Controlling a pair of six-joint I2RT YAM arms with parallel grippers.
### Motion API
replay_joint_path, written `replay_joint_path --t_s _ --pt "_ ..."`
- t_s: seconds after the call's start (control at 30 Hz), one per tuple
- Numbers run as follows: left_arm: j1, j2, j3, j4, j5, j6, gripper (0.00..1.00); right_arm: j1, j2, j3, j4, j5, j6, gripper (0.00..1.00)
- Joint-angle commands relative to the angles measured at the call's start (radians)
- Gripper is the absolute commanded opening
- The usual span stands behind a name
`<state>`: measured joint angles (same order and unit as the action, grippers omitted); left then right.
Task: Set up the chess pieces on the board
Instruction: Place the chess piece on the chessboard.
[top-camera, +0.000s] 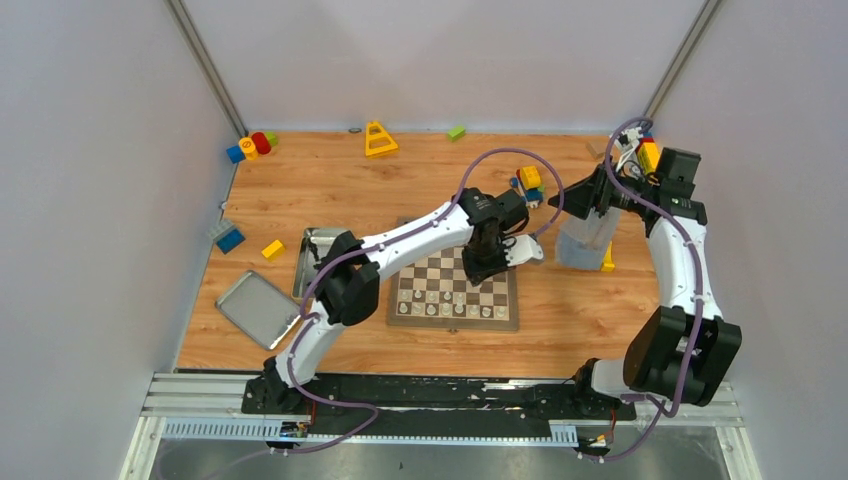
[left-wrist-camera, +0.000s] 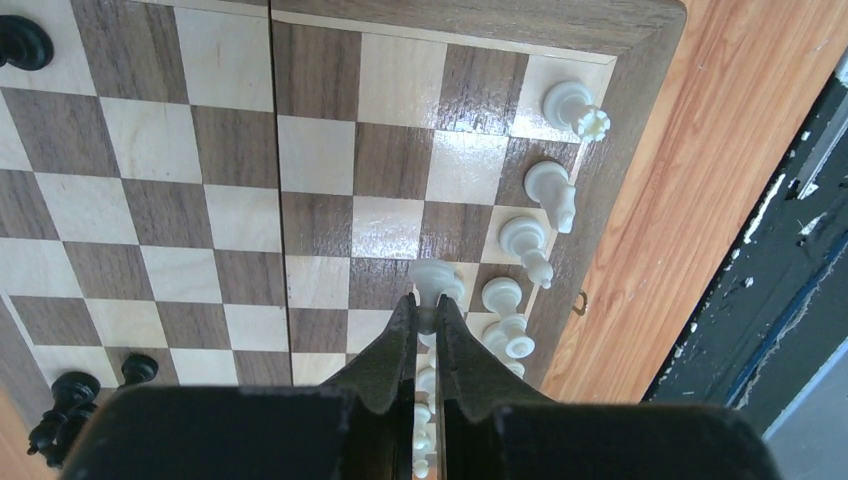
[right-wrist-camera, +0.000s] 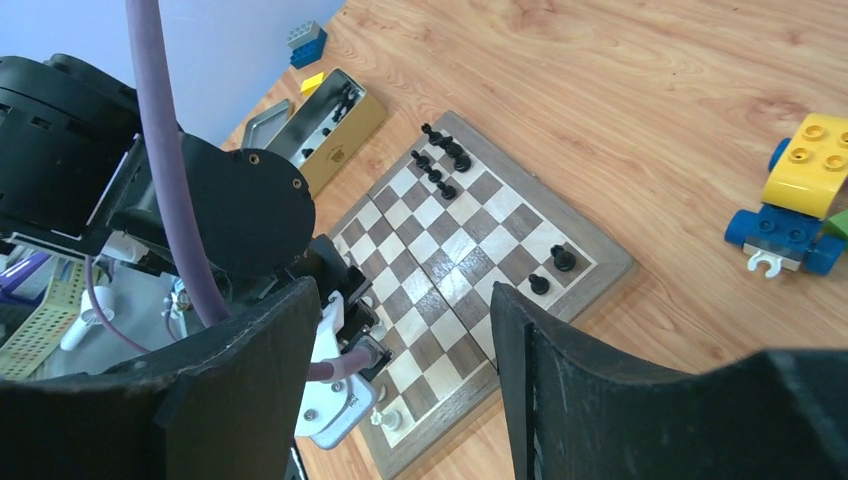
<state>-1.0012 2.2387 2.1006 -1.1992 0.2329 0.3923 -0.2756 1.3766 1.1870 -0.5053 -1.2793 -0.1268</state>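
Note:
I need to lower my left gripper next and release the white chess piece on the empty dark square beside the white row, because that square is below my left gripper.
The board lies mid-table with a row of white chess pieces along its near edge. My left gripper is shut on the stem of a white chess piece, which hangs over a square beside the white row. Black chess pieces stand at the far side, and more of them show in the right wrist view. My right gripper hovers open off the board's right side, with nothing between its fingers.
A silver tin holding black pieces sits left of the board, and its lid lies nearer the left edge. Toy blocks lie scattered along the back, including a wheeled block car. A translucent box stands right of the board.

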Motion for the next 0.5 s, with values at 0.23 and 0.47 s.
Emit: replay_joint_path --t_s 0.23,0.47 --pt "-0.031 0.121 0.132 -0.171 -0.047 0.023 0.02 -0.01 -0.097 -0.024 0.009 -0.053 -0.053 0.65" --pt "-0.043 0.156 0.163 -0.188 -0.052 0.021 0.04 -0.011 -0.097 -0.03 0.01 -0.071 -0.056 0.65"
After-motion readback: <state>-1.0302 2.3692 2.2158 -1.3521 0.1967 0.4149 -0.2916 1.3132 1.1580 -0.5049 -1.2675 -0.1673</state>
